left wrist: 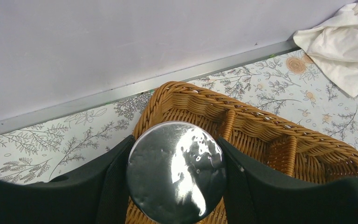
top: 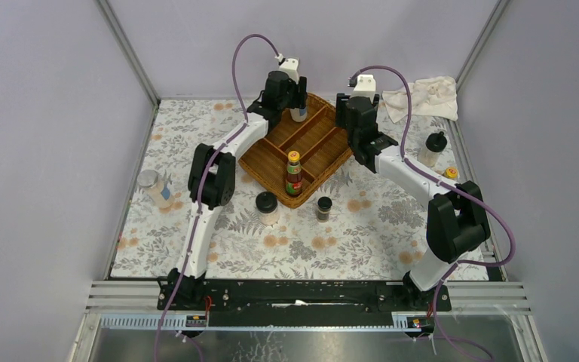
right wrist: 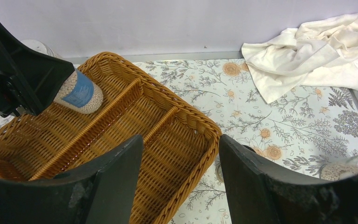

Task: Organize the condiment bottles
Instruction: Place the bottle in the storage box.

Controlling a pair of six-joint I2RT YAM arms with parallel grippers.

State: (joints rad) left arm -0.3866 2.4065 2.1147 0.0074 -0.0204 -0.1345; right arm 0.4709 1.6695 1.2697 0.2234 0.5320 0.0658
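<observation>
I should next lower my left gripper a little and release the white blue-labelled shaker onto the tray's bottom at the far corner, since that part lies just below the gripper.
My left gripper [left wrist: 176,140] is shut on a white blue-labelled shaker with a shiny metal cap [left wrist: 176,171]. It holds the shaker [top: 298,113] upright over the far corner of the wicker tray [top: 324,162]. The right wrist view shows that shaker's blue label [right wrist: 80,93] just above the tray's floor. My right gripper [right wrist: 181,154] is open and holds nothing, hovering over the tray's right rim [right wrist: 214,135]. A red-labelled yellow-capped bottle [top: 294,173] stands in the tray's near end. On the cloth in front stand a black-lidded jar [top: 267,207] and a small dark spice jar [top: 323,208].
A second shaker [top: 154,187] sits near the left wall. A black-lidded jar [top: 432,148] and a yellow-capped bottle [top: 450,173] stand at the right, behind my right arm. A crumpled white cloth [top: 422,96] lies in the far right corner.
</observation>
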